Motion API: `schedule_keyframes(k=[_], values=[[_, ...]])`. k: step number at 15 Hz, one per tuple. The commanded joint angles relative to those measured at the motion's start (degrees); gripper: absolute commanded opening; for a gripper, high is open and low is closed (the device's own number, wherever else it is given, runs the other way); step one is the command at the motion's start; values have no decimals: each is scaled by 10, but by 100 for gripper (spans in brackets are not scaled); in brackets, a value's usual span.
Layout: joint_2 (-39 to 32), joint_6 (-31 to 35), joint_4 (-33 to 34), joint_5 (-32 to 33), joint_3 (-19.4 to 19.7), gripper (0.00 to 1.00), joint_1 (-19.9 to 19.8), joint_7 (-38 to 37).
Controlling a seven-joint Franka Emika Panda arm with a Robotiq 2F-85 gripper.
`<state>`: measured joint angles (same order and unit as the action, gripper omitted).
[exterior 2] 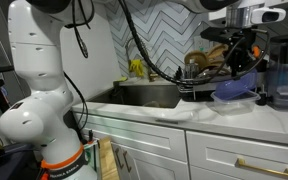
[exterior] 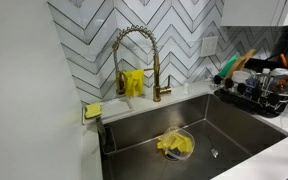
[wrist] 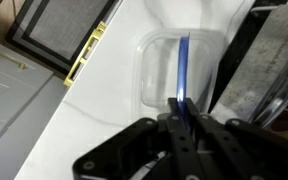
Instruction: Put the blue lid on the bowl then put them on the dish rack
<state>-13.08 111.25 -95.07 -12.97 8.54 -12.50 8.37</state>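
The bowl is below, so my gripper will lower slightly toward it and release the blue lid [exterior 2: 234, 89] over the bowl's opening.
My gripper [wrist: 184, 108] is shut on the blue lid [wrist: 186, 65], which I see edge-on as a thin vertical blue strip. It hangs over a clear, square-ish plastic bowl [wrist: 159, 70] standing on the white counter. I cannot tell whether lid and bowl touch. In an exterior view the gripper [exterior 2: 241, 58] hangs over the counter's far end with the blue lid [exterior 2: 234, 89] below it. The black wire dish rack [exterior: 254, 97], loaded with dishes and utensils, stands beside the sink and right beside the bowl [wrist: 236, 55]; it also shows in an exterior view [exterior 2: 199, 75].
A gold faucet [exterior: 134, 50] arches over the steel sink [exterior: 239, 135]. A clear bowl with a yellow cloth [exterior: 174, 145] lies in the basin. A yellow sponge [exterior: 92, 110] sits at the sink's corner. The counter's front edge [wrist: 79, 70] borders cabinets.
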Motion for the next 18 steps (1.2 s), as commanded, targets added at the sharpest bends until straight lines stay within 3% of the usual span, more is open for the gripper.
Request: schedule_keyframes(k=[1, 11, 12, 13, 15, 18], values=[[-9, 32, -8, 20, 0, 2, 4, -5], [-4, 53, -30, 90, 0, 2, 20, -29], [-1, 57, -35, 98, 0, 11, 22, -35], [2, 66, -40, 105, 0, 34, 24, -38], [6, 65, -44, 100, -2, 38, 24, -41], [12, 66, -50, 84, -5, 60, 22, -33]])
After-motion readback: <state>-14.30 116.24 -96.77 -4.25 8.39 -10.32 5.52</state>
